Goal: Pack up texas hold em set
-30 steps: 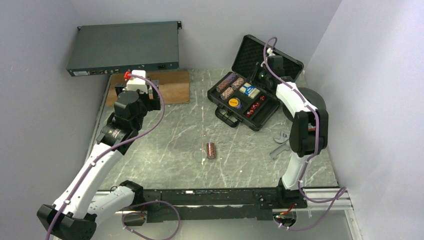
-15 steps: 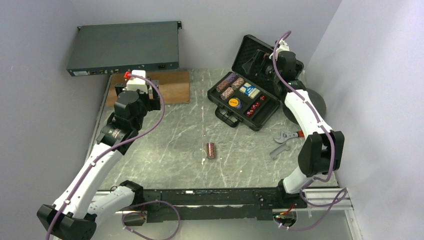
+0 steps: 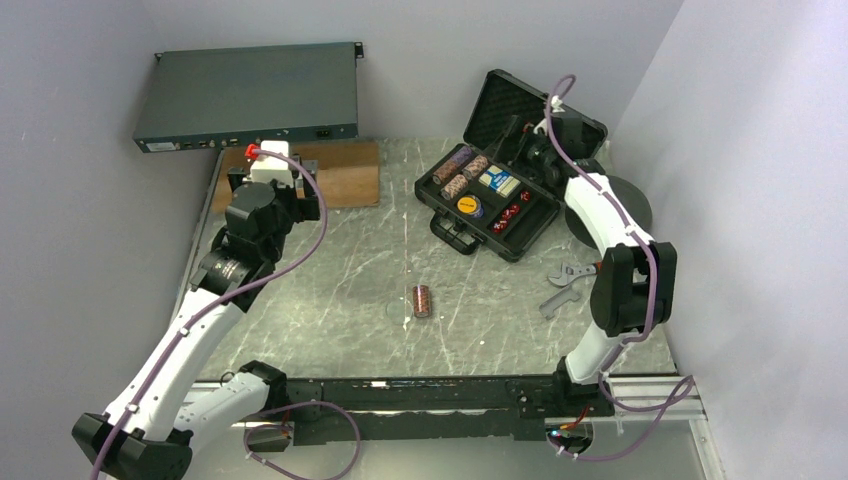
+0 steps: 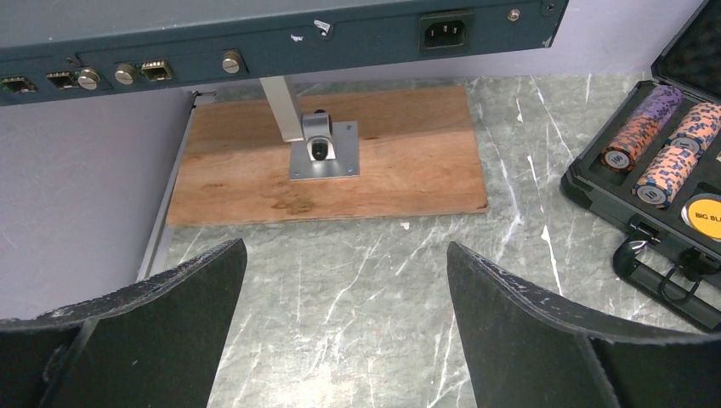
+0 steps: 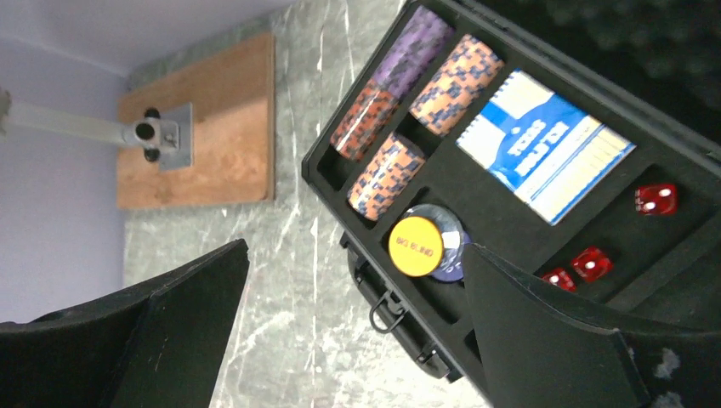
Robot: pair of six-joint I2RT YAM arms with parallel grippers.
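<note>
I will swing my right gripper back and left in the top view, then down onto the loose stack of chips (image 3: 422, 301) outside the case.
The black case (image 3: 487, 232) lies open at the back right, its lid (image 3: 497, 100) standing up. Its tray holds rows of orange and purple chips (image 5: 400, 102), a blue card box (image 5: 544, 157), a yellow button (image 5: 417, 246) and red dice (image 5: 656, 200). One loose stack of chips (image 3: 422, 299) lies on its side mid-table. My right gripper (image 5: 353, 255) hovers open above the case's back right part, holding nothing. My left gripper (image 4: 344, 255) is open and empty over bare table at the back left, with the case's corner (image 4: 595, 183) at its right.
A wooden board (image 4: 400, 161) with a small metal camera mount (image 4: 321, 149) lies ahead of the left gripper, under a dark rack unit (image 3: 250, 95). A wrench (image 3: 562, 285) and a black round disc (image 3: 628, 205) lie right of the case. Walls close off both sides.
The right gripper has opened wide over the case and lifted a little. Its elbow swung out to the right, then partly back. The left arm has hardly moved.
</note>
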